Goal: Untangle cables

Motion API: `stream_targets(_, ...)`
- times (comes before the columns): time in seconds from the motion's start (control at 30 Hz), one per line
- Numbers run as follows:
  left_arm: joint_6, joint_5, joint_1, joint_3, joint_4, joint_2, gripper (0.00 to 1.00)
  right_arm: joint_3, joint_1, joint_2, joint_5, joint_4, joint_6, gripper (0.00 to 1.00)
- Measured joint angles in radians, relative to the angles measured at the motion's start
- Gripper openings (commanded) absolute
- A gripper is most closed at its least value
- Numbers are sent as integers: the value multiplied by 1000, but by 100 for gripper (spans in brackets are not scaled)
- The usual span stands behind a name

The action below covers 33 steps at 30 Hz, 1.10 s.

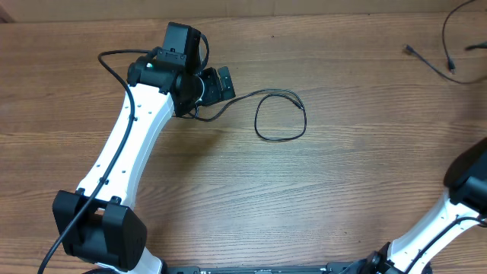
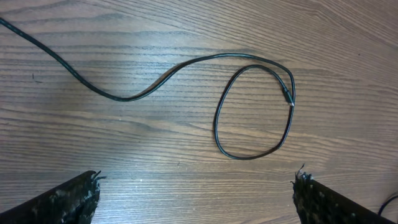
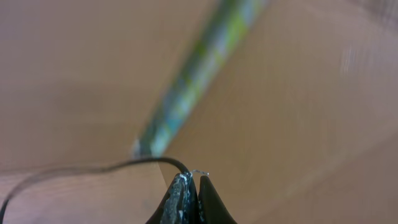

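Note:
My right gripper moves down to the tabletop below next, beside the loose parts of the cable, and releases the cable there, well apart from the other cable's curled loop.
One thin black cable (image 1: 280,139) lies on the wooden table, curled into a loop, with its tail running under my left gripper (image 1: 223,84). The left wrist view shows that loop (image 2: 219,134) and its silver plug tip (image 2: 290,101) ahead of the left gripper (image 2: 198,179). That gripper is open wide and has nothing between its fingers (image 2: 74,196). My right gripper (image 3: 191,178) is shut on another thin black cable (image 3: 93,168), partway along it, and a frayed bit of the finger's covering pokes out above the fingertips. Loose cable strands (image 1: 428,62) also lie at the far right.
The left arm (image 1: 129,144) stretches from the near-left base up to the far middle. Part of the right arm (image 1: 466,186) shows at the right edge. A blurred green-and-white bar (image 3: 193,81) crosses the right wrist view, against a tan background.

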Motion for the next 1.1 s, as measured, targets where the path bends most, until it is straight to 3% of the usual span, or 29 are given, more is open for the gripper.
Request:
stream_targets(0.27,0,0,0,0,0,0,99,0,-121,204,-8,-136,246,7)
stream_targets(0.3,0,0,0,0,0,0,99,0,-126,229,-13,-169,277,17)
stream_targets(0.33,0,0,0,0,0,0,100,-1,-127,246,-22,-198,303,42)
stream_targets(0.37,0,0,0,0,0,0,100,-1,-126,255,-30,-211,320,55)
stream_targets(0.43,0,0,0,0,0,0,100,-1,-120,255,-52,-247,378,77)
stream_targets(0.53,0,0,0,0,0,0,100,7,-111,254,-87,-304,435,100)
stream_targets(0.8,0,-1,0,0,0,0,100,31,-92,48,-259,-338,526,100)
stream_targets(0.97,0,-2,0,0,0,0,100,91,-49,-138,-103,-506,533,100)
stream_targets(1.1,0,-3,0,0,0,0,100,74,-45,-149,-34,-668,534,100)
